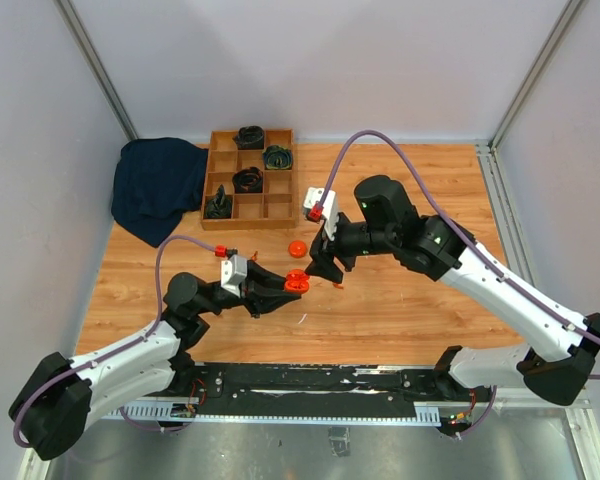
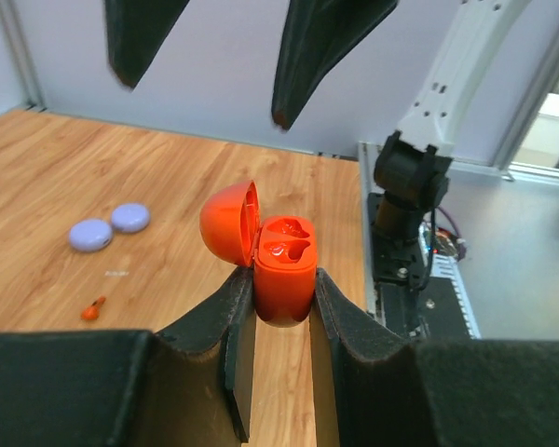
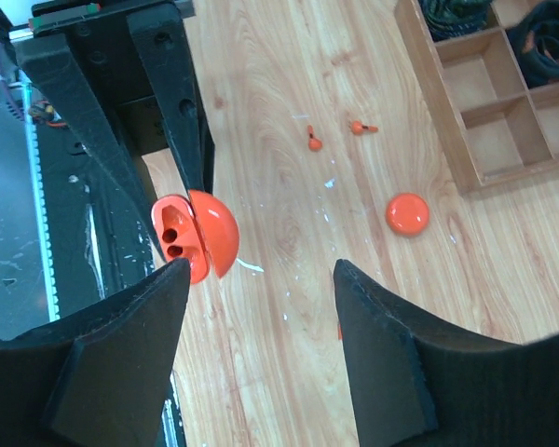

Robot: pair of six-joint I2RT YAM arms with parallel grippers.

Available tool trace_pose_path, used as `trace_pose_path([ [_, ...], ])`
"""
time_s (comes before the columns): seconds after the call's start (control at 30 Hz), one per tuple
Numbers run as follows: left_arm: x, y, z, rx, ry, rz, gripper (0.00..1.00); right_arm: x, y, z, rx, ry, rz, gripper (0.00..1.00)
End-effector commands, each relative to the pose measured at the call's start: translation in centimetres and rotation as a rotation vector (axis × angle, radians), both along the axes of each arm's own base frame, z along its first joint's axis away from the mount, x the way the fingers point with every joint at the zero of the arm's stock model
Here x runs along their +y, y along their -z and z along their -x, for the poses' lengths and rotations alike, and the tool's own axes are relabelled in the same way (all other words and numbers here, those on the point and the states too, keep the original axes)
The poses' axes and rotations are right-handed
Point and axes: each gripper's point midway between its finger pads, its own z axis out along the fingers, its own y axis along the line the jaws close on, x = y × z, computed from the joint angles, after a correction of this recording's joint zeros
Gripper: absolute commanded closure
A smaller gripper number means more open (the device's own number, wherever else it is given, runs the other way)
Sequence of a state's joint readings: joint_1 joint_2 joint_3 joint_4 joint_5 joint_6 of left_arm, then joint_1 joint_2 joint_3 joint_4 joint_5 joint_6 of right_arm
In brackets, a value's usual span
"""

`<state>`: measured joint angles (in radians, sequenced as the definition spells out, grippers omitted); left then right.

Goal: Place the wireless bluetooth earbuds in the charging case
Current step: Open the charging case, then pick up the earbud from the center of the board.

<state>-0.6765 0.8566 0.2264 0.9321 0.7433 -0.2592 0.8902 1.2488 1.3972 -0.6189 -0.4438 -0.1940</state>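
My right gripper should next move down and away from the case (image 1: 297, 284) onto the orange earbud nearest the lilac discs, because both wells of the case are empty.
The orange charging case (image 2: 284, 275) stands upright with its domed lid (image 2: 229, 222) flipped open, and my left gripper (image 2: 281, 277) is shut on its base. The top view puts this left gripper (image 1: 288, 285) and case (image 1: 297, 284) at the table's middle. My right gripper (image 1: 325, 268) hangs just right of the case and above it, open and holding nothing. In the right wrist view the right gripper (image 3: 261, 270) has the case (image 3: 188, 237) at its left finger, with two dark wells showing. Two orange earbuds (image 3: 314, 142) (image 3: 361, 128) lie on the wood. Another earbud (image 2: 93, 309) lies left of the case.
An orange disc (image 1: 297, 248) lies behind the case. Two lilac discs (image 2: 91, 235) (image 2: 130, 217) rest on the wood. A wooden compartment tray (image 1: 280, 212) with dark coiled items stands at the back, next to a dark blue cloth (image 1: 158, 186). The black rail (image 1: 310, 385) marks the near edge.
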Motion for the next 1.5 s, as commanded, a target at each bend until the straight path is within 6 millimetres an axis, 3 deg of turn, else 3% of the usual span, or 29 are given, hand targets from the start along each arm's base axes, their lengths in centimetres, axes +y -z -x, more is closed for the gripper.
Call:
trace_pose_path([
  [0.0, 1.2, 0.7, -1.8, -0.042, -0.159, 0.055, 1.0, -1.5, 1.1, -1.6, -0.01, 0.127, 0.031, 0.35],
  [0.17, 2.6, 1.9, -2.8, -0.054, -0.274, 0.084, 1.0, -3.5, 5.1, -3.4, 0.025, 0.263, 0.137, 0.35],
  [0.4, 4.2, 3.3, -4.0, -0.106, -0.396, 0.077, 1.0, -6.1, 12.5, -5.4, 0.14, 0.397, 0.295, 0.36],
  [0.8, 5.2, 5.6, -4.6, -0.132, -0.461, 0.02, 1.0, -6.8, 21.3, -8.4, 0.28, 0.451, 0.485, 0.46],
  [1.17, 4.8, 6.4, -4.8, -0.119, -0.452, -0.022, 1.0, -8.2, 23.3, -13.7, 0.256, 0.459, 0.557, 0.54],
  [1.47, 4.5, 6.4, -4.7, -0.116, -0.431, -0.032, 1.0, -9.4, 24.4, -15.4, 0.251, 0.297, 0.657, 0.59],
])
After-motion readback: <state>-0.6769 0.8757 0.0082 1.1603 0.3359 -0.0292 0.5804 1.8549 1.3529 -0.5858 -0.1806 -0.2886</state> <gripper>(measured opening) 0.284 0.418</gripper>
